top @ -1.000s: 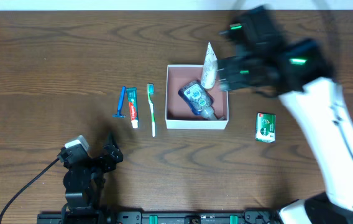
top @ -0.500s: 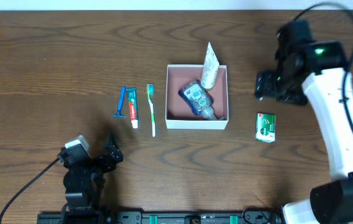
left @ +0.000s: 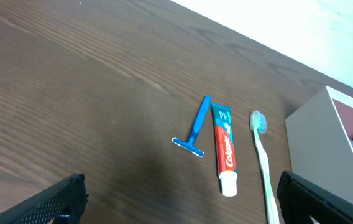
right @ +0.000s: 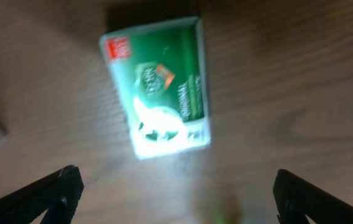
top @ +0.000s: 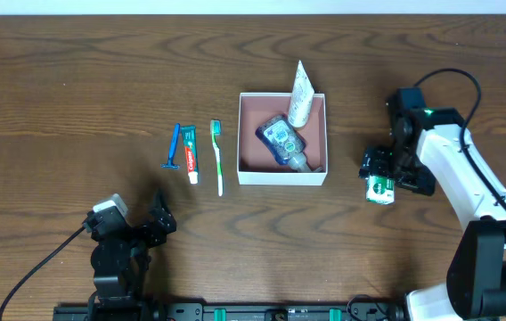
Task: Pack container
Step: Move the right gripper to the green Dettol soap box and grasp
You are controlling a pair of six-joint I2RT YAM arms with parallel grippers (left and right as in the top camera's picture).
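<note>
The packet is narrower than the gap between my right gripper's wide-open fingers. Next, the fingers will go down astride the long sides of the green packet (top: 379,189) (right: 161,84) and close.
The container (top: 281,177) is a square white-walled box with a pinkish-brown inside, at mid-table. It holds a clear blue bottle (top: 284,143), and a white tube (top: 299,94) leans on its back wall. My right gripper (top: 387,169) hovers open just over a small green packet (top: 379,189) right of the box. In the right wrist view the packet (right: 161,84) lies ahead of the wide-open gripper (right: 176,199). My left gripper (top: 146,223) is open and empty near the front left. A corner of the container (left: 316,149) shows in the left wrist view.
A blue razor (top: 173,147), a toothpaste tube (top: 190,153) and a green-white toothbrush (top: 217,157) lie side by side left of the box. They also show in the left wrist view: the razor (left: 196,126), the toothpaste (left: 224,146) and the toothbrush (left: 262,158).
My right arm has moved from the box's back right corner, rightward and toward the front, down over the green packet. The left arm has not moved.
</note>
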